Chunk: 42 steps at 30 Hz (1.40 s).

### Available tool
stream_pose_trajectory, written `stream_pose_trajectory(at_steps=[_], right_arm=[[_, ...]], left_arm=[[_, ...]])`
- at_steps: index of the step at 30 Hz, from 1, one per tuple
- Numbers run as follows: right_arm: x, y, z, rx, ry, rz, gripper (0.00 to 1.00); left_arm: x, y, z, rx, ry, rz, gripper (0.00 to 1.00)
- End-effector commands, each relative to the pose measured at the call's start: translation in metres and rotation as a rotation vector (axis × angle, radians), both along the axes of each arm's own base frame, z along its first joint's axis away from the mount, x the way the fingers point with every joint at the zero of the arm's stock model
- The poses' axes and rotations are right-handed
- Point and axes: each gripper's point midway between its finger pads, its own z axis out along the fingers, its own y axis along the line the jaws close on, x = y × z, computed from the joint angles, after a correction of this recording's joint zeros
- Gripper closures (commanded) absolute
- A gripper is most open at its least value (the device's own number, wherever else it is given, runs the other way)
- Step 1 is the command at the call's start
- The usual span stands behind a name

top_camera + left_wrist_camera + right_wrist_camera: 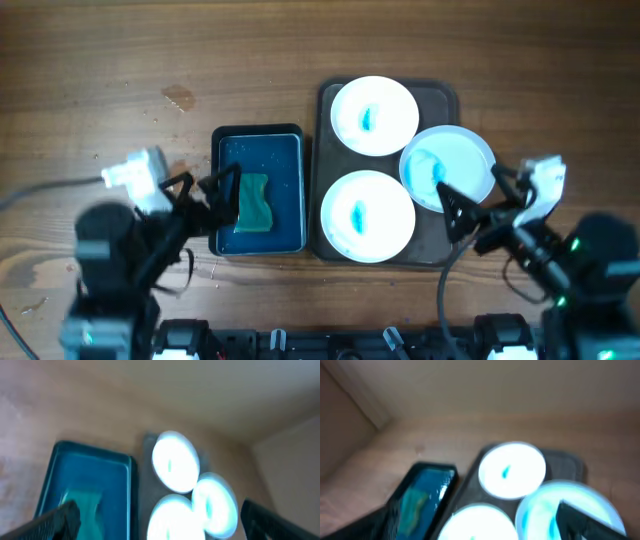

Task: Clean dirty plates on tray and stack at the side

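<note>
The front plate's rim faces my right gripper. Next I will tip the fingers downward and lower them toward the dark tray onto that rim.
Three white plates lie on the dark brown tray (pixel 440 103), each with a blue smear. One is at the back (pixel 375 115), one at the front (pixel 367 215), and one on the right (pixel 447 165) overlaps the others and the tray's right rim. My right gripper (pixel 462 218) is open, with one finger over the near edge of the right plate (pixel 555 505). My left gripper (pixel 222 198) is open over the left side of the blue basin, beside the green sponge (pixel 253 203). Both wrist views are blurred.
The blue water-filled basin (pixel 285 190) stands just left of the tray, with the sponge in it. It also shows in the left wrist view (pixel 90 472) and the right wrist view (pixel 427 485). Bare wooden table (pixel 120 80) surrounds both.
</note>
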Motion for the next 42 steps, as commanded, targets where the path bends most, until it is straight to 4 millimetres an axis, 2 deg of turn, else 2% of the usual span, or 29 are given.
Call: stream_pose_trajectory(at_steps=[1,4,6,8,10,13,14,16,18,20,22,24,26,30,31,32,35,37,38,39,42], right_arm=[[0.015,0.008,0.032,0.031,0.089,0.033,0.0],[0.019,0.029,0.027,0.101,0.169,0.157,0.0],[0.018,0.031,0.005,0.111,0.287,0.16,0.01],[0.011,0.026,-0.02,0.099,0.406,0.121,0.08],[0.0,0.02,-0.043,0.085,0.516,0.081,0.19],[-0.021,0.013,-0.085,0.081,0.694,0.023,0.32],[-0.024,0.013,-0.095,0.088,0.728,0.016,0.34],[-0.032,0.016,-0.118,0.058,0.778,0.033,0.39],[-0.038,0.021,-0.133,0.023,0.821,0.059,0.43],[-0.042,0.014,-0.156,-0.05,0.91,-0.019,0.47],[-0.038,0.012,-0.172,-0.101,0.965,-0.085,0.52],[-0.032,0.022,-0.183,-0.096,0.993,-0.073,0.53],[-0.023,0.035,-0.192,-0.094,1.003,-0.033,0.55],[-0.016,0.038,-0.201,-0.091,1.027,-0.046,0.57],[-0.016,0.037,-0.201,-0.094,1.025,-0.049,0.57],[-0.014,0.036,-0.202,-0.101,1.02,-0.056,0.57],[-0.008,0.033,-0.201,-0.108,0.995,-0.074,0.59],[-0.002,0.033,-0.19,-0.062,0.979,-0.09,0.6],[0.002,0.032,-0.179,-0.046,0.956,-0.097,0.6],[0.003,0.032,-0.174,-0.042,0.943,-0.097,0.59],[-0.003,0.029,-0.174,-0.051,0.96,-0.108,0.54]], left_arm=[[0.013,-0.006,-0.002,-0.001,0.243,-0.031,0.0],[0.017,-0.006,-0.032,0.004,0.44,-0.03,0.0],[0.011,-0.012,-0.056,-0.019,0.58,-0.056,0.0],[0.007,-0.016,-0.075,0.008,0.67,-0.092,0.02],[0.003,-0.017,-0.095,0.072,0.753,-0.096,0.12],[0.001,0.003,-0.142,0.276,0.884,0.062,0.22],[0.002,0.003,-0.159,0.306,0.912,0.087,0.24],[0.002,-0.001,-0.19,0.307,0.969,0.104,0.32],[0.003,-0.001,-0.212,0.302,1.013,0.125,0.35],[0.009,-0.007,-0.227,0.29,1.036,0.107,0.36],[0.014,-0.012,-0.235,0.274,1.039,0.088,0.36],[0.02,-0.011,-0.242,0.287,1.03,0.095,0.38],[0.023,-0.011,-0.249,0.289,1.035,0.095,0.52],[0.024,-0.017,-0.271,0.321,1.07,0.065,0.75],[0.024,-0.021,-0.277,0.336,1.071,0.043,0.89],[0.024,-0.024,-0.281,0.343,1.074,0.033,0.96],[0.023,-0.025,-0.272,0.355,1.07,0.013,0.96],[0.028,-0.024,-0.251,0.367,1.045,-0.015,0.96],[0.032,-0.025,-0.233,0.357,1.011,-0.015,0.96],[0.034,-0.026,-0.226,0.354,0.986,-0.022,0.96],[0.035,-0.026,-0.218,0.351,0.958,-0.031,0.88]])
